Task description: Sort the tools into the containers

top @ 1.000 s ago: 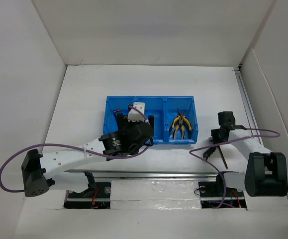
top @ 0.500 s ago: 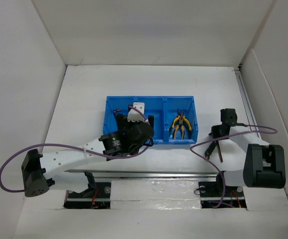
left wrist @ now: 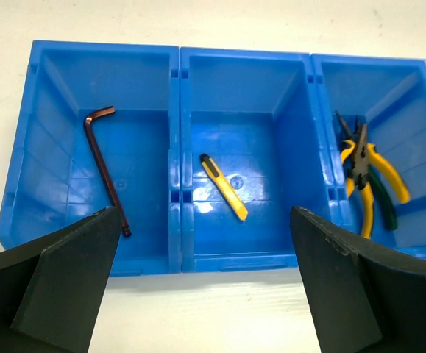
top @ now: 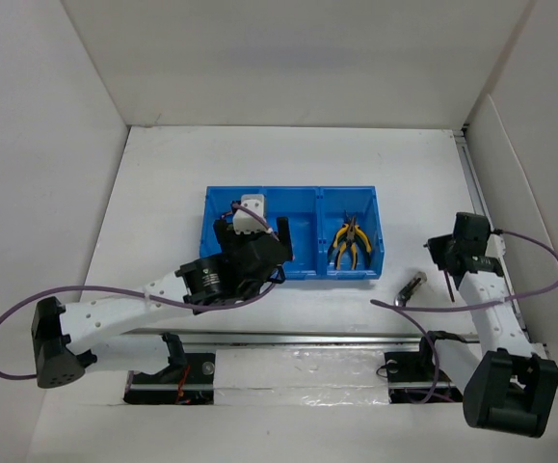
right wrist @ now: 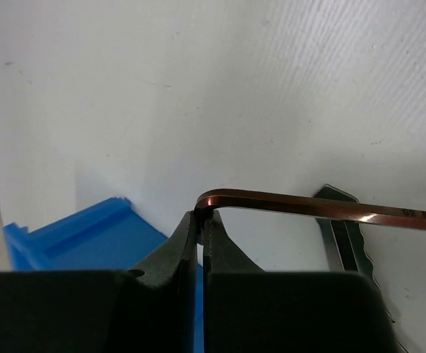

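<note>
The tray's compartment farthest from the pliers (top: 222, 208) has a hex key in it, so I will move my right gripper to the left in the top view, over that compartment, and let go.
The blue three-compartment tray (top: 303, 204) lies mid-table. In the left wrist view its left compartment (left wrist: 58, 110) holds a dark hex key (left wrist: 104, 165). The middle holds a yellow-and-black stick tool (left wrist: 224, 187), and the right holds yellow and dark green pliers (left wrist: 367, 176). My left gripper (top: 253, 239) hangs open and empty over the tray's near edge (left wrist: 205, 294). My right gripper (top: 449, 270) is right of the tray, shut (right wrist: 203, 217) on the short leg of another hex key (right wrist: 308, 206). A small silver piece (top: 411, 287) lies on the table below it (right wrist: 345, 239).
White walls enclose the table on the left, back and right. A metal rail (top: 288, 338) runs along the near edge by the arm bases. A corner of the tray (right wrist: 87, 235) shows in the right wrist view.
My right arm swung right and away from the tray with the hex key, uncovering the silver piece on the table. My left arm shifted slightly left.
</note>
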`<state>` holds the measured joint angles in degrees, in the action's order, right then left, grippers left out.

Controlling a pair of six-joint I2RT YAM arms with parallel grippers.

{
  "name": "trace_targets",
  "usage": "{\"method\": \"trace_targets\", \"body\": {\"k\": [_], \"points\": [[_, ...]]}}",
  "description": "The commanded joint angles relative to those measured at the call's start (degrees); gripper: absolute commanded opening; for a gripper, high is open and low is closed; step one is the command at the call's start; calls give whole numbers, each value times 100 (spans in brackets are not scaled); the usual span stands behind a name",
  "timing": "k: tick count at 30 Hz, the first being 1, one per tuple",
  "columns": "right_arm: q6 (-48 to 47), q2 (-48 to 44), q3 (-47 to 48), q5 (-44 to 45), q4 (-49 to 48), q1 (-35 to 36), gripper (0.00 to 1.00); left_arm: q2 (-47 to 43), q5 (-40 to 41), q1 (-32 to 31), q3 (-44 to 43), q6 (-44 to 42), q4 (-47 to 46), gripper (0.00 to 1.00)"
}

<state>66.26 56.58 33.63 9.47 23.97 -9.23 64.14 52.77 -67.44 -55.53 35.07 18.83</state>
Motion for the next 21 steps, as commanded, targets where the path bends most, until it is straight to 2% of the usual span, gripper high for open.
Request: {"method": "trace_targets", "body": {"k": [1,5,11,15,19,21], "points": [[-692,-138,372,-410,-155,-114,0,-323,163,-24,33,219,-143,97],[-1218,20,732,-1193,-428,-114,0,-551,-81,99,51,298,-125,97],[-2290,126,988,-1457,-823,-114,0,-815,-1197,1170,305,176,-617,97],[-3039,-23,988,-2123,-1384,-114,0,-772,-1340,1584,114,333,-443,97],[-3663,-59,1224,-2538,-1738,465,0,-1025,-1357,1883,-37,571,-292,97],[-3927,20,1618,-2155,-1571,1106,0,-1254,-1637,2190,-20,589,-458,98]]}}
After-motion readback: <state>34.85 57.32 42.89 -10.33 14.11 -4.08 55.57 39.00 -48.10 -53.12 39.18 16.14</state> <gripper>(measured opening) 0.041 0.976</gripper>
